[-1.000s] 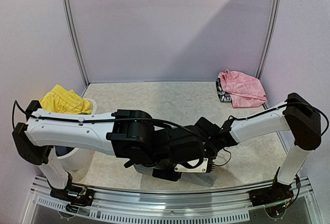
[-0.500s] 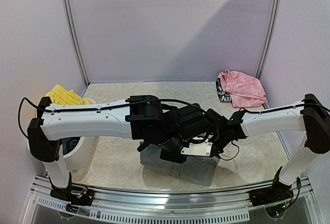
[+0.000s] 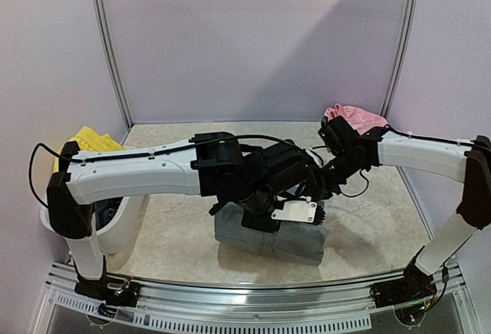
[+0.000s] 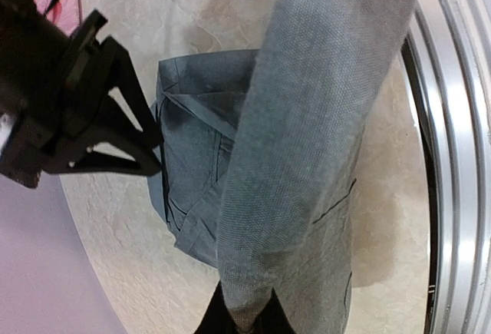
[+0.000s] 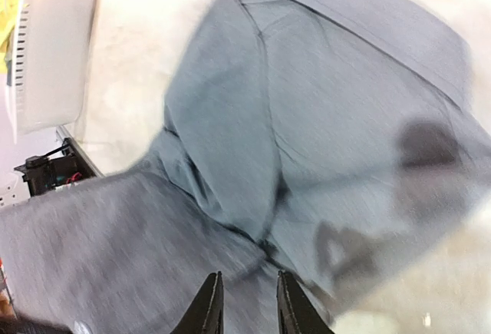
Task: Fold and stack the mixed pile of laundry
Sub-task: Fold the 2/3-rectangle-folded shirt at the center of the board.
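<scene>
The held part of the shirt is still raised above the folded layers. It should next go outward and down to the shirt's far edge [image 4: 163, 209] with my left gripper, which will let go of it there.
A large grey shirt [image 3: 268, 238] lies partly folded on the table near the front middle. My left gripper [image 4: 245, 317] is shut on a strip of this shirt [image 4: 307, 119], which hangs stretched out from the fingers. My right gripper [image 5: 247, 292] hovers just above the shirt [image 5: 307, 119], open, with nothing between its fingers; it also shows as a black shape [image 4: 77, 111] in the left wrist view. A shiny pink piece [image 3: 359, 117] lies at the far right. Yellow shorts [image 3: 88, 140] sit on top of the white tub at the left.
The white plastic tub [image 3: 115, 230] stands at the left edge, partly behind the left arm. A metal rail [image 3: 253, 303] runs along the table's front edge. Both arms cross over the middle of the table. Walls close in the back and sides.
My right gripper has opened, let go of the shirt and drawn back toward the far right. My left arm has carried its hold on the shirt farther from the front edge, uncovering more of it.
</scene>
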